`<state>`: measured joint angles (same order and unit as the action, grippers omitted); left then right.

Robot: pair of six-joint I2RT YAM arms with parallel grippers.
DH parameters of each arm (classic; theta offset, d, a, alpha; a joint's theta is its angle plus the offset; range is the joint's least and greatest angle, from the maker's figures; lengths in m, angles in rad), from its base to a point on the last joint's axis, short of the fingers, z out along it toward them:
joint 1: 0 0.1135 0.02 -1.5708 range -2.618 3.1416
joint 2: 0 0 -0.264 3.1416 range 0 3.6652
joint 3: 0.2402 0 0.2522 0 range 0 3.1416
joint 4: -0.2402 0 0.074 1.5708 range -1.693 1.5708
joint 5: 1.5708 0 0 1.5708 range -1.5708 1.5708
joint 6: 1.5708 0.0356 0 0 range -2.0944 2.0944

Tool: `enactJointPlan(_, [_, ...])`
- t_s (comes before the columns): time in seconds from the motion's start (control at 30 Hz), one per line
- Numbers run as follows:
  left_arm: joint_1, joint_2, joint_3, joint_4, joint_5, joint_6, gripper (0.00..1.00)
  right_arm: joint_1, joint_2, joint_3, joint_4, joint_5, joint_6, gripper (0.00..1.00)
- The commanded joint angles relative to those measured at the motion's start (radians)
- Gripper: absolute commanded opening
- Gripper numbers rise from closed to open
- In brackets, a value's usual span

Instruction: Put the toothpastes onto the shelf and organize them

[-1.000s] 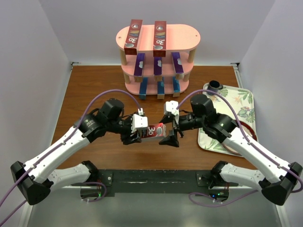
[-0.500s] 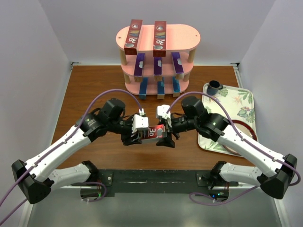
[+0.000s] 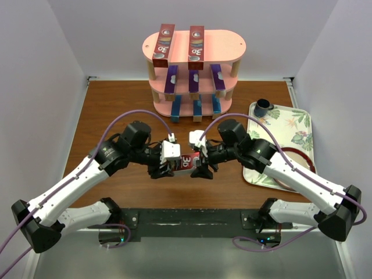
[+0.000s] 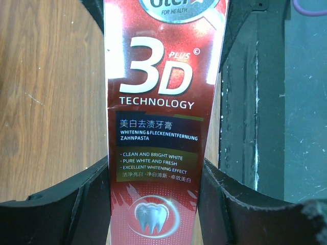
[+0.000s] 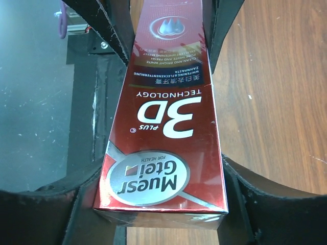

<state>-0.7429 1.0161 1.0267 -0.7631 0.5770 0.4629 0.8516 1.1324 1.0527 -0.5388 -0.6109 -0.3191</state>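
My right gripper next has to lift and turn outward, bring the carton over the top board's bare end [image 3: 224, 44], and release it there beside matching ones.
A red "3D" toothpaste carton [image 3: 187, 162] [image 4: 163, 102] [image 5: 168, 117] hangs level above the table's near middle, held from both ends. My left gripper [image 3: 169, 166] [image 4: 156, 171] is shut on its tooth-logo end. My right gripper [image 3: 203, 167] [image 5: 161, 171] has its fingers pressed on both sides of the brand-logo end. The pink shelf [image 3: 232, 45] stands at the back. Two red cartons [image 3: 164, 40] lie on its top board, three purple ones [image 3: 193, 78] on the middle board and three blue ones [image 3: 197, 108] on the bottom board.
A floral tray [image 3: 293, 123] lies at the right, with a dark mug [image 3: 263, 106] at its far corner and a brown ring [image 3: 300, 170] near my right arm. The black base rail [image 3: 186, 218] runs along the near edge. White walls close in both sides.
My right gripper has moved left onto the free end of the carton and its jaws have closed in from wide open. The left gripper and the carton have stayed put.
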Motion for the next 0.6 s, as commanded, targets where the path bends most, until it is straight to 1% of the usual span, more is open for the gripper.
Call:
enactJointPlan(0.0, [-0.004, -0.016, 0.023, 0.077, 0.017, 0.016, 0.16, 0.007, -0.029, 0.046, 0.026, -0.015, 0.028, 0.54])
enactJointPlan(0.03, [-0.004, -0.017, 0.023, 0.079, 0.014, 0.014, 0.21, 0.007, -0.031, 0.044, 0.031, -0.015, 0.028, 0.52])
enactJointPlan(0.07, [-0.004, -0.019, 0.021, 0.079, 0.008, 0.011, 0.29, 0.007, -0.034, 0.043, 0.033, -0.016, 0.028, 0.52])
enactJointPlan(0.1, [-0.004, -0.024, 0.018, 0.091, 0.0, 0.003, 0.33, 0.006, -0.037, 0.041, 0.036, -0.015, 0.029, 0.5])
enactJointPlan(0.13, [-0.004, -0.033, 0.015, 0.097, -0.017, -0.001, 0.36, 0.007, -0.043, 0.036, 0.039, -0.001, 0.038, 0.46])
enactJointPlan(0.17, [-0.004, -0.04, 0.007, 0.113, -0.023, -0.012, 0.47, 0.007, -0.046, 0.033, 0.042, 0.011, 0.044, 0.44])
enactJointPlan(0.2, [-0.004, -0.051, 0.003, 0.12, -0.029, -0.016, 0.52, 0.007, -0.049, 0.026, 0.046, 0.023, 0.058, 0.38])
enactJointPlan(0.23, [-0.004, -0.057, 0.001, 0.128, -0.04, -0.021, 0.57, 0.007, -0.055, 0.021, 0.045, 0.061, 0.064, 0.35])
enactJointPlan(0.27, [-0.004, -0.065, -0.007, 0.145, -0.048, -0.035, 0.65, 0.007, -0.059, 0.02, 0.039, 0.075, 0.071, 0.31])
enactJointPlan(0.3, [-0.004, -0.08, -0.011, 0.153, -0.057, -0.038, 0.69, 0.007, -0.062, 0.013, 0.028, 0.085, 0.084, 0.26])
enactJointPlan(0.37, [-0.004, -0.1, -0.031, 0.188, -0.086, -0.056, 0.76, 0.006, -0.075, 0.006, 0.023, 0.114, 0.098, 0.23])
enactJointPlan(0.4, [-0.004, -0.123, -0.039, 0.205, -0.101, -0.066, 0.78, 0.007, -0.082, -0.002, 0.022, 0.122, 0.112, 0.2])
enactJointPlan(0.53, [-0.004, -0.183, -0.074, 0.275, -0.212, -0.11, 0.82, 0.007, -0.12, -0.02, 0.02, 0.193, 0.158, 0.15])
enactJointPlan(0.57, [-0.004, -0.197, -0.088, 0.309, -0.235, -0.133, 0.85, 0.006, -0.138, -0.023, 0.019, 0.23, 0.164, 0.13])
